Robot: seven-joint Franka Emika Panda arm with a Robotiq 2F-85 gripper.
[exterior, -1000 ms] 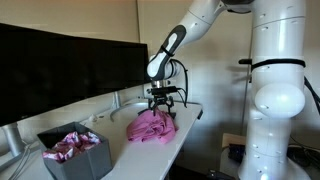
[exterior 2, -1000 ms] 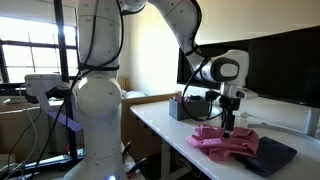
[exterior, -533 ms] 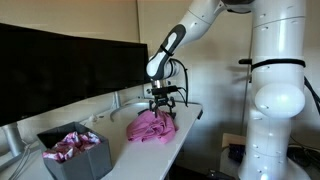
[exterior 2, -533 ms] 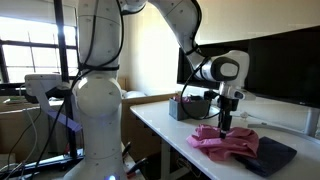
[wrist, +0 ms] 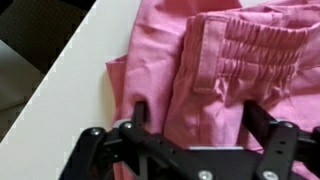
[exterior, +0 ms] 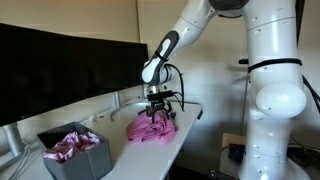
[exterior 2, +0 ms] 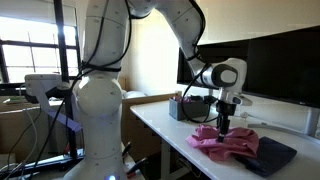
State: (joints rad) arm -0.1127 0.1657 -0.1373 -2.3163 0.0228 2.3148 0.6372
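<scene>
The pink fold (exterior 2: 222,138) (wrist: 199,116) beside the elastic waistband lies below, between the open fingers, so my gripper lowers slightly onto it next and closes.
A crumpled pink garment (exterior: 150,127) with an elastic waistband lies on the white table (exterior: 175,145); it also shows in the other exterior view (exterior 2: 225,142) and fills the wrist view (wrist: 220,80). My gripper (exterior: 156,112) is lowered onto the top of the pile, as the other exterior view (exterior 2: 223,127) also shows. In the wrist view the gripper (wrist: 195,118) is open, its two fingers wide apart with pink cloth between them, the fingertips pressing into the fabric.
A grey bin (exterior: 78,155) holding pinkish cloth stands at the table's near end. Dark monitors (exterior: 60,65) run along the back of the table. A dark cloth (exterior 2: 275,155) lies beside the garment, and a small grey container (exterior 2: 183,108) stands behind it. The table edge (wrist: 70,90) runs close beside the garment.
The gripper has moved down and slightly sideways onto the pink garment; its fingers now press into the cloth. The garment itself lies as before.
</scene>
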